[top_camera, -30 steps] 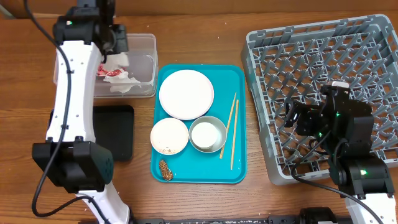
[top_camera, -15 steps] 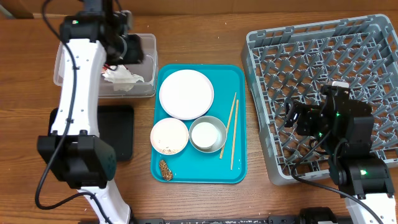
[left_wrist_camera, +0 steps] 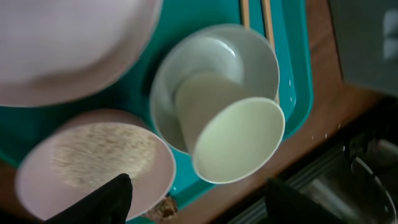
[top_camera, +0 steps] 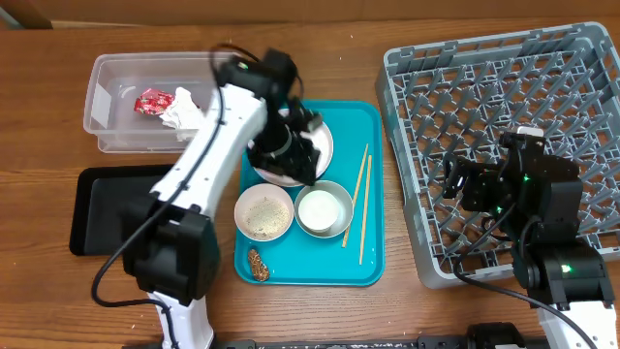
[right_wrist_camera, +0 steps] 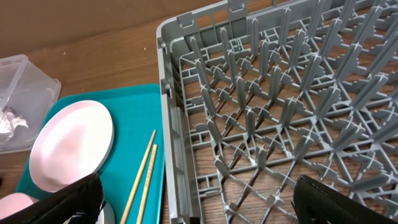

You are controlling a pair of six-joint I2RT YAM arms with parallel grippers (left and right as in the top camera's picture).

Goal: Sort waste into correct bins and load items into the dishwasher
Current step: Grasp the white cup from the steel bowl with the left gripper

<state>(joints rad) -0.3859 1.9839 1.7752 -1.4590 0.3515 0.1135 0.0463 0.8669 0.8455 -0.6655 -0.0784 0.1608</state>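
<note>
My left gripper moves down onto the tipped white cup next, at the rim's side by the rice bowl [top_camera: 300, 211], then closes.
The red foil wrapper [top_camera: 152, 101] and white napkin [top_camera: 184, 111] lie in the clear tub [top_camera: 111, 136]. On the teal tray [top_camera: 373, 262] are the white plate [top_camera: 320, 136], a bowl holding rice grains [top_camera: 263, 213], a bowl with the white cup tipped in it [top_camera: 323, 208], chopsticks [top_camera: 360, 199] and the brown lump [top_camera: 258, 264]. My left gripper [top_camera: 295, 157] hovers open and empty over the plate's near edge. The left wrist view shows the cup [left_wrist_camera: 233, 134], rice bowl [left_wrist_camera: 93, 158] and lump [left_wrist_camera: 163, 208] below the gripper [left_wrist_camera: 199, 205]. My right gripper [top_camera: 463, 184] is open over the grey rack [top_camera: 504, 87].
The black tray [top_camera: 107, 208] lies at the front left, below the tub. The right wrist view shows the rack's pegs [right_wrist_camera: 280, 112], the chopsticks [right_wrist_camera: 143, 180], the plate [right_wrist_camera: 71, 146] and the open gripper [right_wrist_camera: 205, 205]. Bare wood lies between the tray and the rack.
My left arm swung from the clear tub to above the teal tray. The wrapper and napkin stay in the tub. The right arm has not moved.
</note>
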